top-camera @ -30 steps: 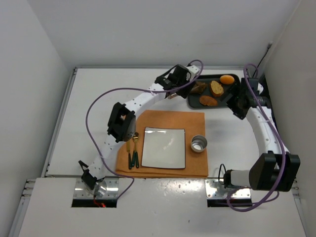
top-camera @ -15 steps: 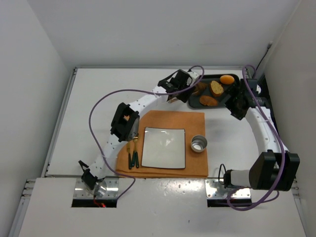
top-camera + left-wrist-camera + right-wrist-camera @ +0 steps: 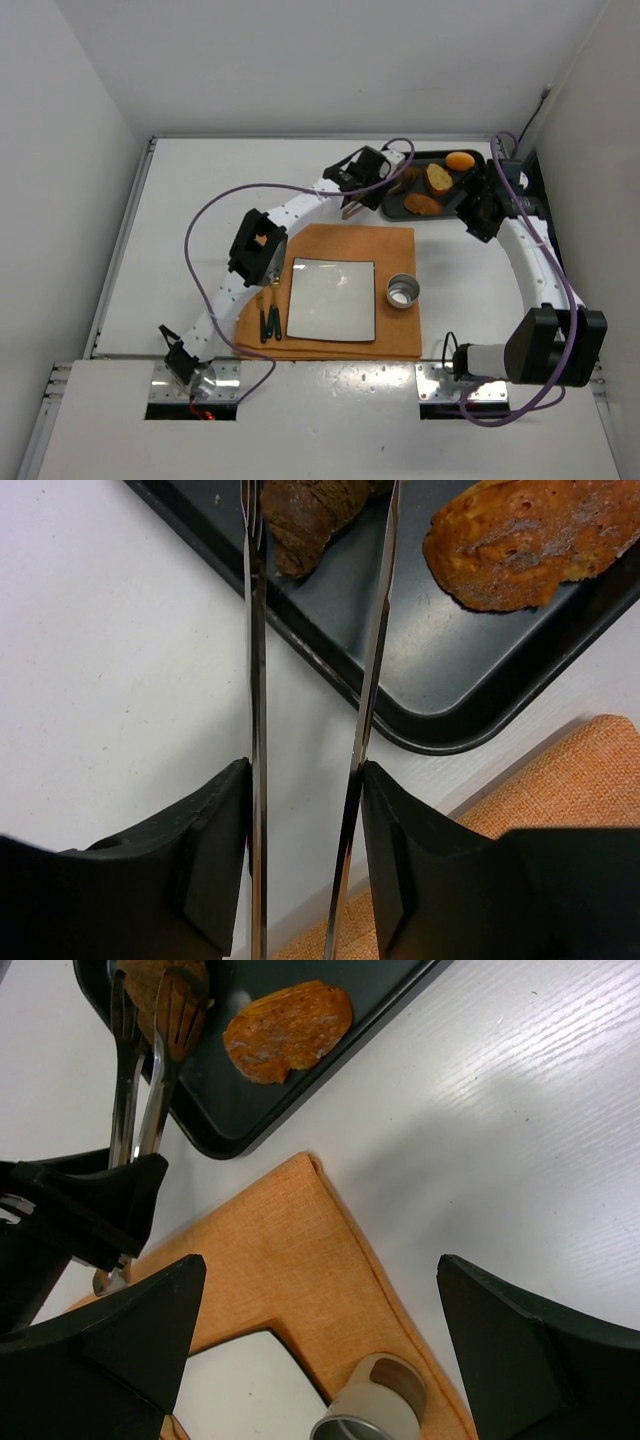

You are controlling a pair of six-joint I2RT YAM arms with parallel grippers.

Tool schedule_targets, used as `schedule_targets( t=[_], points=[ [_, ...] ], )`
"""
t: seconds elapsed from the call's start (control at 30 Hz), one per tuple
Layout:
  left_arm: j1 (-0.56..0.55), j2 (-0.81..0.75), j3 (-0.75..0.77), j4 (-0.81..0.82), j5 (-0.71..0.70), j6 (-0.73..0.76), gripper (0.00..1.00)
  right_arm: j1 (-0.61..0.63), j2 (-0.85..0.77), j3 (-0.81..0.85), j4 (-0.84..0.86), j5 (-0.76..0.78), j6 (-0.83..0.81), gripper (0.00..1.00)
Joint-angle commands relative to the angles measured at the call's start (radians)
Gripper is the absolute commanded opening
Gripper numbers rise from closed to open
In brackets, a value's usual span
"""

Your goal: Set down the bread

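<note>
The square white plate (image 3: 343,299) is empty and lies back of my left gripper. That gripper will next lift the croissant with the tongs, carry it back, lower it onto the plate and let it go.
The bread, a dark brown croissant (image 3: 310,515), lies at the left end of the black tray (image 3: 400,660). My left gripper (image 3: 305,780) is shut on metal tongs (image 3: 255,680). The two tong blades reach over the tray rim and stand either side of the croissant, which still rests on the tray. In the top view the left gripper (image 3: 362,170) is just left of the tray (image 3: 470,195) and the croissant (image 3: 404,180). My right gripper (image 3: 320,1360) is open and empty, hovering by the tray's right end (image 3: 482,212).
The tray also holds a tan toasted slice (image 3: 530,535), a second slice (image 3: 438,178) and an orange fruit (image 3: 460,160). On the orange placemat (image 3: 390,245) are a square white plate (image 3: 332,298), a small metal cup (image 3: 402,291) and green-handled cutlery (image 3: 268,318).
My left arm has moved down, lowering the tongs over the tray rim until the blades flank the croissant. The right arm has shifted slightly.
</note>
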Motion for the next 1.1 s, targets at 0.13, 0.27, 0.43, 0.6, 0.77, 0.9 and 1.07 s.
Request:
schedule_targets(
  t=[0.13, 0.27, 0.43, 0.6, 0.77, 0.9, 1.07],
  points=[
    [-0.033, -0.137, 0.041, 0.063, 0.024, -0.024, 0.35, -0.006, -0.008, -0.006, 0.034, -0.011, -0.007, 1.00],
    [-0.033, -0.263, -0.040, 0.111, -0.026, -0.048, 0.30, -0.006, -0.009, -0.006, 0.034, -0.011, -0.007, 1.00],
    [-0.033, -0.491, -0.246, 0.136, -0.100, -0.078, 0.25, -0.006, -0.027, -0.006, 0.034, -0.020, -0.007, 1.00],
    [-0.024, -0.688, -0.527, 0.136, -0.112, -0.101, 0.24, -0.006, -0.027, -0.006, 0.043, -0.030, -0.007, 1.00],
    [-0.045, -1.022, -0.907, 0.136, -0.175, -0.165, 0.23, -0.006, -0.027, -0.025, 0.052, -0.048, -0.017, 1.00],
    [-0.085, -1.217, -1.101, 0.088, -0.166, -0.245, 0.23, -0.006, -0.027, -0.025, 0.063, -0.059, -0.017, 1.00],
    [-0.175, -1.346, -1.262, 0.044, -0.146, -0.384, 0.22, 0.003, -0.018, -0.034, 0.072, -0.069, -0.017, 1.00]
  ],
)
